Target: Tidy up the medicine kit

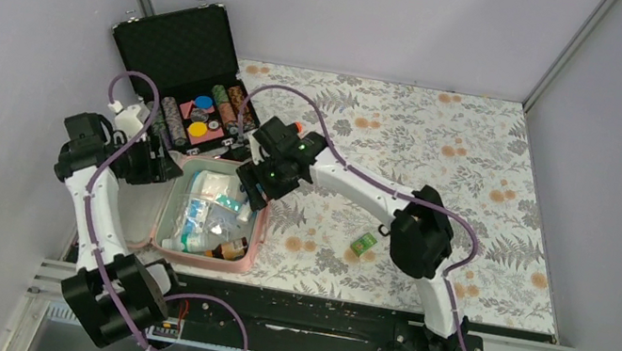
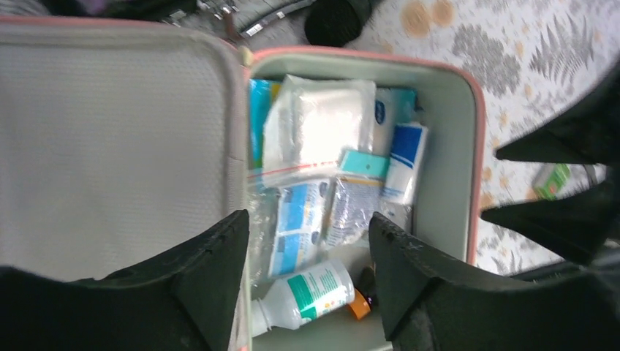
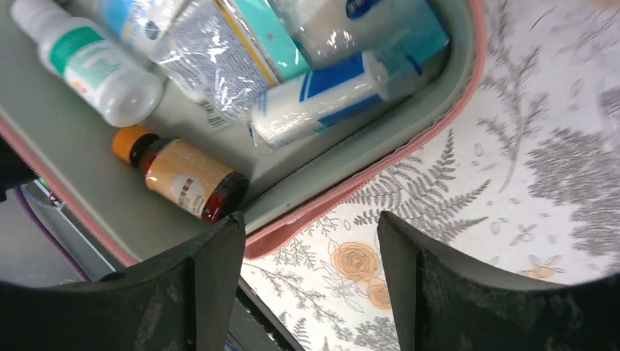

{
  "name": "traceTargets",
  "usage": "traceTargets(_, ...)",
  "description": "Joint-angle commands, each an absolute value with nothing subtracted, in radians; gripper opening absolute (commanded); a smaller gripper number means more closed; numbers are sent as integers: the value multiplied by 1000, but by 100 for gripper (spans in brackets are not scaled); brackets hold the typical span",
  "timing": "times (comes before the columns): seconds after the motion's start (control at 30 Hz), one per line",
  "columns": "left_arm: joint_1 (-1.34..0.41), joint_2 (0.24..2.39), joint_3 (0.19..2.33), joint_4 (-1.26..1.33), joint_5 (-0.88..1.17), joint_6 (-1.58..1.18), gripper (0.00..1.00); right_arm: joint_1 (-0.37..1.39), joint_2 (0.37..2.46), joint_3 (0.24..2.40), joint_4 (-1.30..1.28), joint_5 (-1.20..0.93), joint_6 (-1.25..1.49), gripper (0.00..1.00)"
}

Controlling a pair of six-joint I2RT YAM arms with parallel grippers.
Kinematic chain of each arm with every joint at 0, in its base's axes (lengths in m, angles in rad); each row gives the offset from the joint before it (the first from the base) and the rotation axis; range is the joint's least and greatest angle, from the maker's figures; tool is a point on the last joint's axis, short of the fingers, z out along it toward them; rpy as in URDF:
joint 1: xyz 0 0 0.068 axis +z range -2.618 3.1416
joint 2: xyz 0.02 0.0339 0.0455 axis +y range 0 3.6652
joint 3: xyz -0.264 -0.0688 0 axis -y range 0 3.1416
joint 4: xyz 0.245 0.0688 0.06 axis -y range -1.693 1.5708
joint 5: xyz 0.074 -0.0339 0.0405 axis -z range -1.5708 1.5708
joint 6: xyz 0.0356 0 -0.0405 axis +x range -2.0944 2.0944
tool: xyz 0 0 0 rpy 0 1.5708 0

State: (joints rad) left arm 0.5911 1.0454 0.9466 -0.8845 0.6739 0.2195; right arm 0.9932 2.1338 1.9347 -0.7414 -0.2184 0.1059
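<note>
My right gripper turns next and brings both fingers astride the kit's pink rim [image 3: 380,172] beside the tube, since that rim runs at a slant past my open fingers.
The pink medicine kit [image 1: 257,235] lies open at the near left of the table. Its grey lid lining [image 2: 110,146] fills the left of the left wrist view. Inside lie a white bottle with a green label [image 2: 307,292], an amber bottle with an orange cap [image 3: 183,179], a white and blue tube [image 3: 322,99] and several sealed packets [image 2: 318,121]. My left gripper [image 1: 158,164] is open and empty at the kit's far left corner, its left finger by the lid's edge. My right gripper [image 1: 253,187] is open and empty over the kit's pink rim [image 3: 380,172].
A black hard case [image 1: 178,44] with poker chips stands open just behind the kit. A small green box [image 1: 363,243] lies on the floral cloth right of the kit, and it also shows in the left wrist view [image 2: 550,180]. The table's black front rail runs below the kit.
</note>
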Motion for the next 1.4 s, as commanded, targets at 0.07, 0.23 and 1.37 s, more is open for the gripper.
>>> traceTargets(0.07,521,1180,989,-1013,784,424,56,989,2132,1838,-611,-279,288,73)
traceTargets(0.23,338,1327,1033,-1097,569,584,57,972,2125,1849,-611,-290,284,72)
traceTargets(1.37,66,1284,804,-1163,442,826,52,879,2025,1700,-520,-354,349,70)
